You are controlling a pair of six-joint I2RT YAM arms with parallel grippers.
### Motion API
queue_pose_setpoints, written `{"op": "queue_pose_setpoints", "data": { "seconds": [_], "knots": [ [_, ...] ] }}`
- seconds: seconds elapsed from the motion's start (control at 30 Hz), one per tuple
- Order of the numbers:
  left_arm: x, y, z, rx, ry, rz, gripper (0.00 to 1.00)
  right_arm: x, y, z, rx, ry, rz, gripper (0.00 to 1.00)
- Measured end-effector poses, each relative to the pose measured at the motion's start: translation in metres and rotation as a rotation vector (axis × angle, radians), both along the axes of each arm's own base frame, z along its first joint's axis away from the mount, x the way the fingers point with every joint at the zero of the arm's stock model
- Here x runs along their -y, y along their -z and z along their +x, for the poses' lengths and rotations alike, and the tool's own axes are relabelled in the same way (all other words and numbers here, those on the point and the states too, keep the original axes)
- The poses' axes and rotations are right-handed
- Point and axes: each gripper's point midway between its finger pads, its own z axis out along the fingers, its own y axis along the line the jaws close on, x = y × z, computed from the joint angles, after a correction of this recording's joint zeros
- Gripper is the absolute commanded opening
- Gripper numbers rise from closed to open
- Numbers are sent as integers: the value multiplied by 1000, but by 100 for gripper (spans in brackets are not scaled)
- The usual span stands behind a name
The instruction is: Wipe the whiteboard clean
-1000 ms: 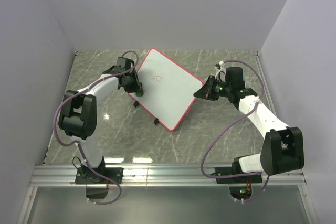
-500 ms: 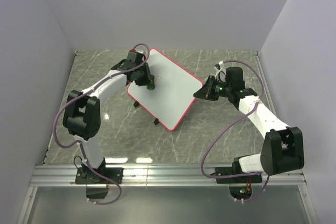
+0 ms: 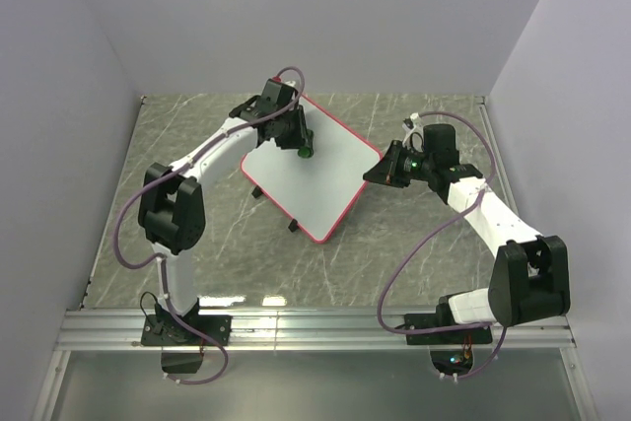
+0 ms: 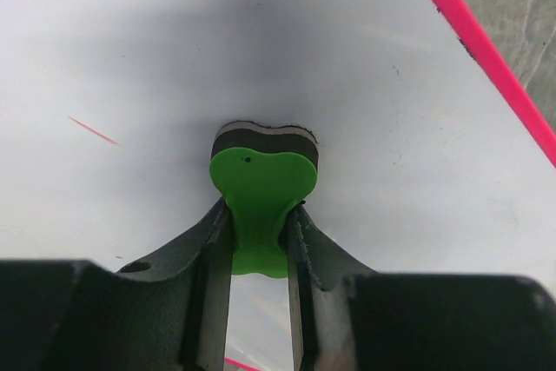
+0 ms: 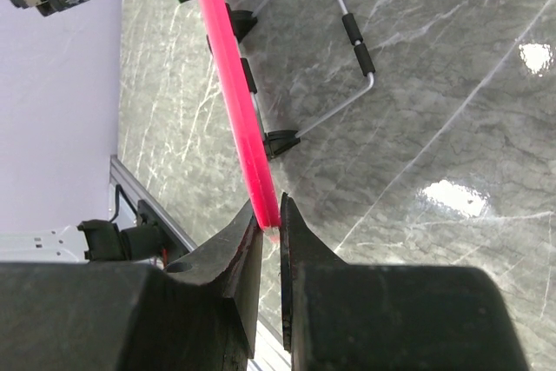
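Note:
My left gripper should next sweep to the left in the top view, since a red stroke (image 4: 91,129) is still there. Then it should go back and down and release the eraser on clear marble.
The whiteboard (image 3: 320,189), white with a pink-red frame, lies tilted as a diamond in the middle of the table. My left gripper (image 3: 303,149) is over its upper part, shut on a small green eraser (image 4: 261,188). The eraser's dark felt face rests against the board surface (image 4: 174,41). A short red stroke (image 4: 91,129) shows to the left of the eraser. My right gripper (image 3: 374,175) is shut on the board's right edge, and the pink frame (image 5: 230,84) runs up from between its fingertips (image 5: 271,215).
The grey marble table (image 3: 197,234) is walled on three sides, with an aluminium rail (image 3: 315,327) along the near edge. A wire stand (image 5: 347,49) and black clips (image 5: 280,141) sit under the board, whose black feet (image 3: 293,228) stick out at the lower left edge.
My left gripper has swept the eraser from the board's left edge up and right across the surface. The red scribble no longer shows in the top view. The right arm has not moved.

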Motion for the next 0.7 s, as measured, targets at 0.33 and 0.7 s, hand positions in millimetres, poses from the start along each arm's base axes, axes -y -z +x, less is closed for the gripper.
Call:
{"op": "queue_pose_setpoints", "data": {
  "seconds": [0.33,0.7],
  "knots": [
    [-80,31,32,-66,-116,90,0,-2,-1,2,0,-6,0,0],
    [-119,61,28,-134,-161,153,0,-3,-1,1,-2,-10,4,0]
  ]
}}
